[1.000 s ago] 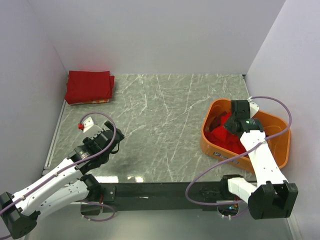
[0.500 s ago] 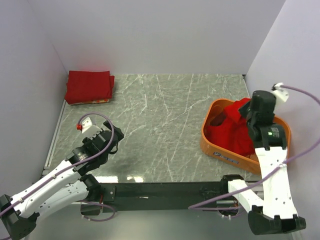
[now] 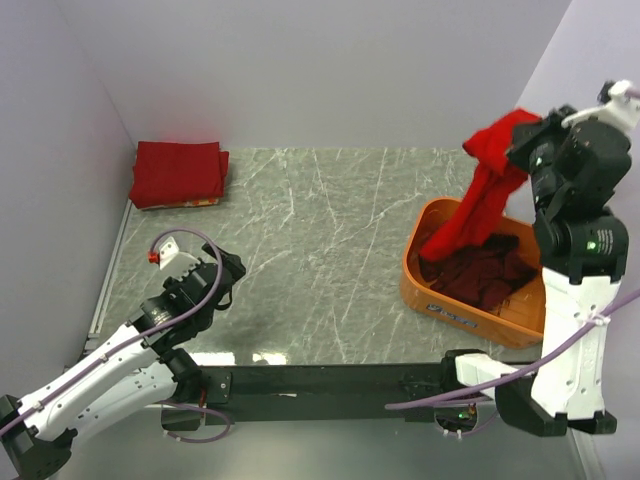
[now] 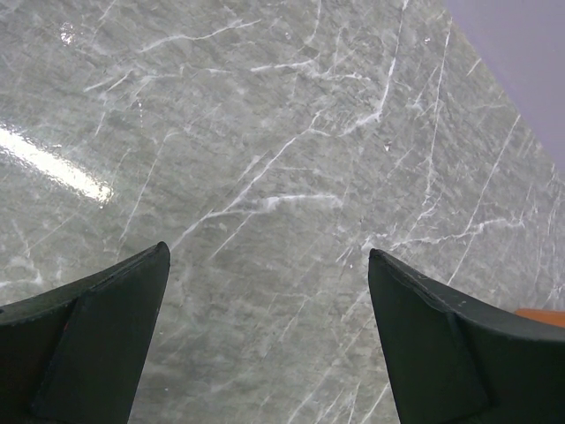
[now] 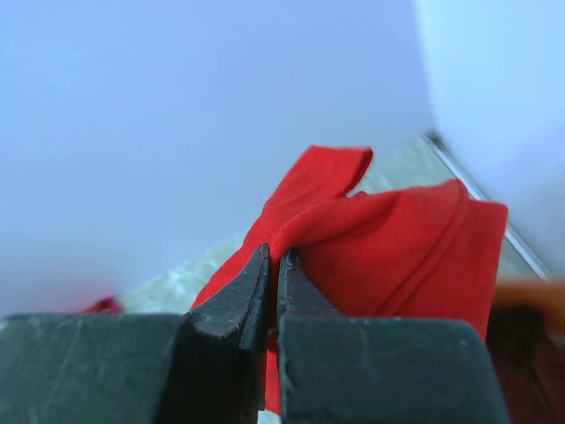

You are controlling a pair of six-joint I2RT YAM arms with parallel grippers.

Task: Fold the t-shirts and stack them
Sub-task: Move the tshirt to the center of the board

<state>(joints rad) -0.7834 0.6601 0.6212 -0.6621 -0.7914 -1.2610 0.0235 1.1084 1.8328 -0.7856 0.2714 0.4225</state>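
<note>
The robot's right gripper should move away from the tub (image 3: 470, 312) and down to let go of the t-shirt, since a bare spot in the middle of the table marble lies below, to the gripper's left in the top view.
My right gripper (image 3: 520, 150) is raised high over the orange tub (image 3: 470, 312) and shut on a bright red t-shirt (image 3: 485, 195), which hangs down with its lower end at the tub's left rim. In the right wrist view the jaws (image 5: 275, 258) pinch a fold of that red t-shirt (image 5: 388, 243). Dark maroon t-shirts (image 3: 485, 275) lie crumpled inside the tub. A folded red t-shirt stack (image 3: 178, 172) rests at the table's far left corner. My left gripper (image 3: 230, 275) hovers low over the near left of the table, open, with only bare marble between its fingers (image 4: 269, 256).
Grey walls close in the marble table (image 3: 320, 230) on the left, back and right. The tub stands at the right side. A metal rail (image 3: 110, 270) runs along the table's left edge.
My right arm has risen up and to the right, pulling the red t-shirt out of the tub until it hangs, uncovering the maroon shirts. The left arm has barely shifted.
</note>
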